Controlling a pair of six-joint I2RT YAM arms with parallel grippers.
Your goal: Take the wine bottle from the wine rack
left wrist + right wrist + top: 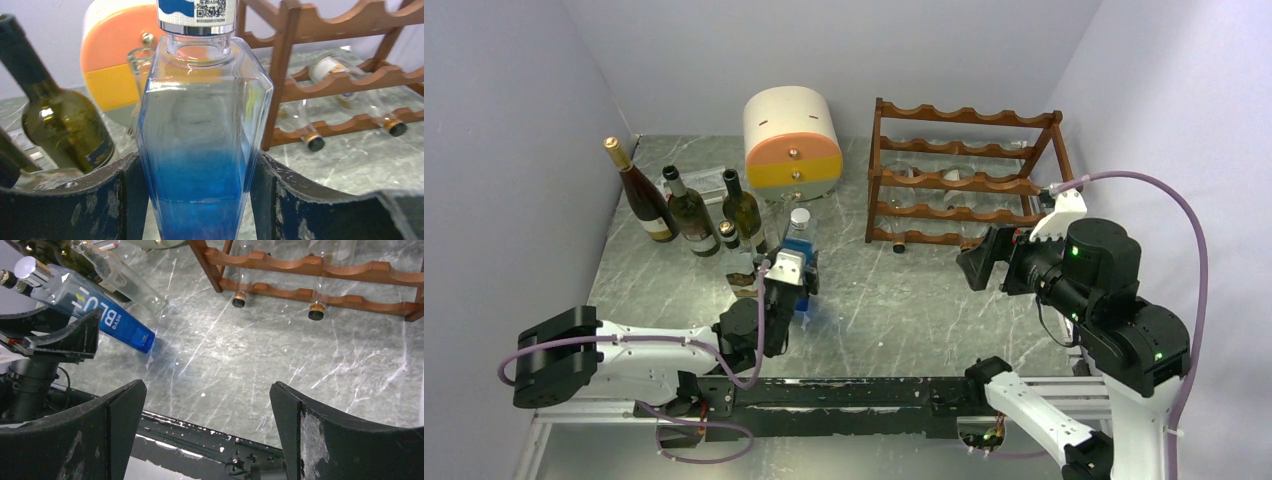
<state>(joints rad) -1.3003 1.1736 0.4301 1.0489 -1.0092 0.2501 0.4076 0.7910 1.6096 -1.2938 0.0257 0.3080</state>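
Note:
My left gripper should first move outward, toward the upright dark bottles, and then open, because the blue-tinted bottle is off the rack and its base is at the table [800, 309].
The dark wooden wine rack [964, 175] stands at the back right. Two clear bottles lie in its lower tiers, caps toward me [239, 300] [315, 314]; they also show in the left wrist view [300, 125]. My left gripper [798, 282] is shut on a clear, blue-tinted bottle [800, 245] with a silver cap, left of the rack. Its fingers [125, 200] press both sides of the blue body [200, 150]. Its base is just above the table in the right wrist view [100, 315]. My right gripper [976, 265] is open and empty, raised in front of the rack [207, 390].
A cream-and-orange rounded drawer unit [792, 140] stands at the back middle. Several upright dark and clear bottles [689, 210] cluster at the back left, close behind my left gripper. Grey walls close in the left, back and right sides.

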